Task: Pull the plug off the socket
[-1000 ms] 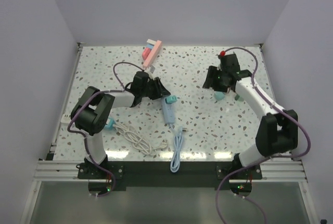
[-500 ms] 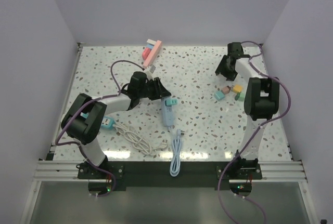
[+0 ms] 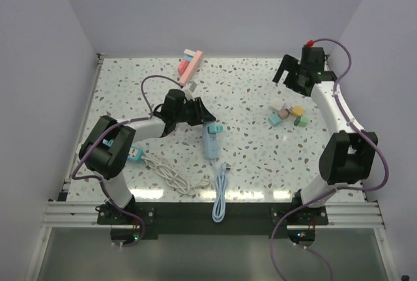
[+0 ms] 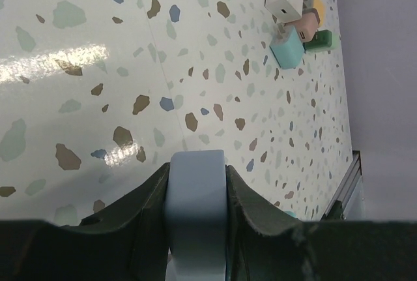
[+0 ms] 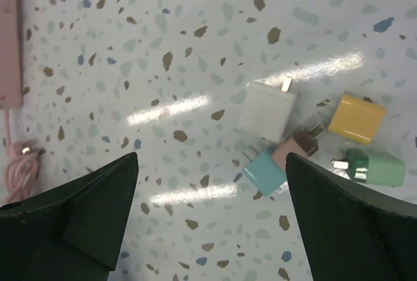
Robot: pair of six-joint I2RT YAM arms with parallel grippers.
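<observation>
My left gripper will next swing to the left in the top view and let go of the light blue power strip's end beside the teal power strip, since its fingers are holding that end.
The socket is a light blue power strip [image 3: 210, 143] held up above mid-table, its cable running toward the front edge. A teal plug [image 3: 215, 127] sits in it near the far end. My left gripper [image 3: 200, 115] is low over that far end and shut on the strip. In the left wrist view the strip's rounded end [image 4: 195, 196] fills the gap between both fingers of the left gripper [image 4: 195, 167]. My right gripper [image 3: 292, 77] hangs raised at the back right. It stands wide open with nothing in it [image 5: 211, 156], with the loose plugs in view below it.
Several loose plugs lie at the right: white [image 5: 267, 110], teal [image 5: 268, 172], pink [image 5: 296, 150], yellow [image 5: 357, 119], green [image 5: 374, 167]. A pink power strip [image 3: 190, 66] lies at the back. A coiled white cable [image 3: 166, 171] lies front left.
The right gripper has opened wide and swung up toward the back right. A white plug now lies beside the loose plugs. The left gripper keeps its hold on the strip.
</observation>
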